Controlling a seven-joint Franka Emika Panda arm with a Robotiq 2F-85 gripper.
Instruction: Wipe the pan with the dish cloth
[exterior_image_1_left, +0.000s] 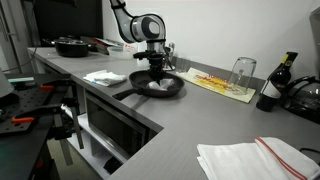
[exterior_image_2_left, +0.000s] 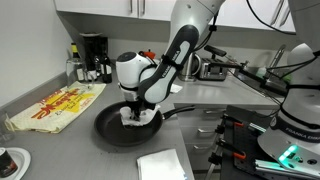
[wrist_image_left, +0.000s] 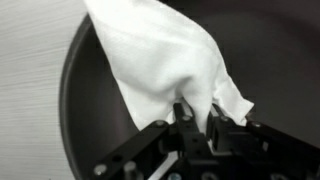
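Note:
The counter has free space, so my gripper will next lift up out of the pan, move to the counter (exterior_image_2_left: 110, 164) beside the second white cloth, lower and release the dish cloth.
A black frying pan (exterior_image_1_left: 172, 92) sits on the grey counter; it also shows in the other exterior view (exterior_image_2_left: 112, 133) and fills the wrist view (wrist_image_left: 95, 110). My gripper (exterior_image_1_left: 157, 76) points down into the pan and is shut on a white dish cloth (wrist_image_left: 160, 55). The cloth is bunched up in the pan and shows as white patches under the fingers in both exterior views (exterior_image_1_left: 157, 86) (exterior_image_2_left: 137, 117). The gripper (exterior_image_2_left: 138, 110) (wrist_image_left: 198, 118) pinches a fold of the cloth.
A second white cloth (exterior_image_1_left: 103, 76) (exterior_image_2_left: 162, 165) lies by the counter edge. A yellow mat (exterior_image_1_left: 222, 84) (exterior_image_2_left: 60, 106) with an upturned glass (exterior_image_1_left: 243, 72), a dark bottle (exterior_image_1_left: 276, 82), another pan (exterior_image_1_left: 72, 46) and a striped towel (exterior_image_1_left: 255, 158) stand around.

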